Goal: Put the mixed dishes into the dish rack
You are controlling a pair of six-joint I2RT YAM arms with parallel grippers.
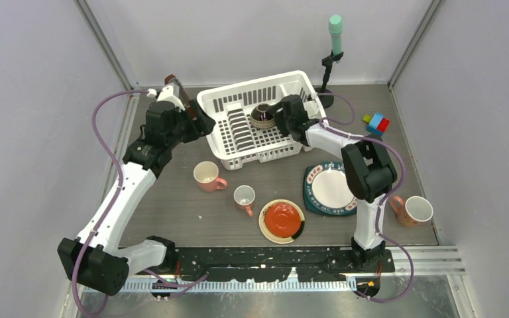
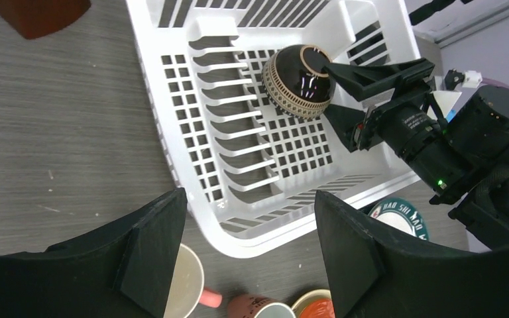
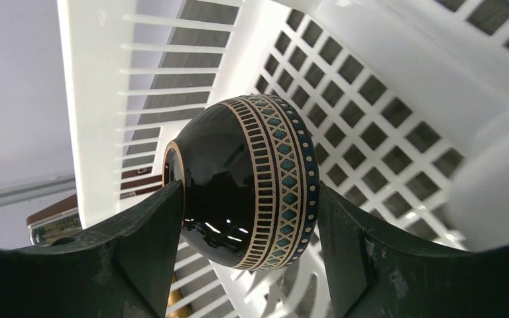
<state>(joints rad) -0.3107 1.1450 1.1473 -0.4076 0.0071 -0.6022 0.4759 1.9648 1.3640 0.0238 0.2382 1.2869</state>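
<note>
The smaller pink mug stands below my left gripper, to its right in the top view. So the gripper moves back and down onto that mug's rim next.
The white dish rack [image 1: 220,101] stands at the back centre. My right gripper [image 1: 275,117] is open around the small black bowl [image 1: 262,115] and has let it go upside down inside the rack, on the grid floor [image 3: 371,119]. The bowl [image 3: 245,179] sits between both fingers; it also shows in the left wrist view [image 2: 299,81]. My left gripper [image 2: 248,258] is open and empty above the rack's near-left corner [image 2: 238,246]. Two pink mugs [image 1: 207,176] [image 1: 244,197], the cream plate with red centre [image 1: 282,220] and the teal-rimmed plate [image 1: 331,189] lie on the table in front.
A third mug [image 1: 412,211] stands near the right edge. Coloured toy blocks [image 1: 376,123] lie right of the rack. A black stand with a green-topped stick [image 1: 335,30] is behind the rack. A brown object [image 2: 40,13] lies at the back left.
</note>
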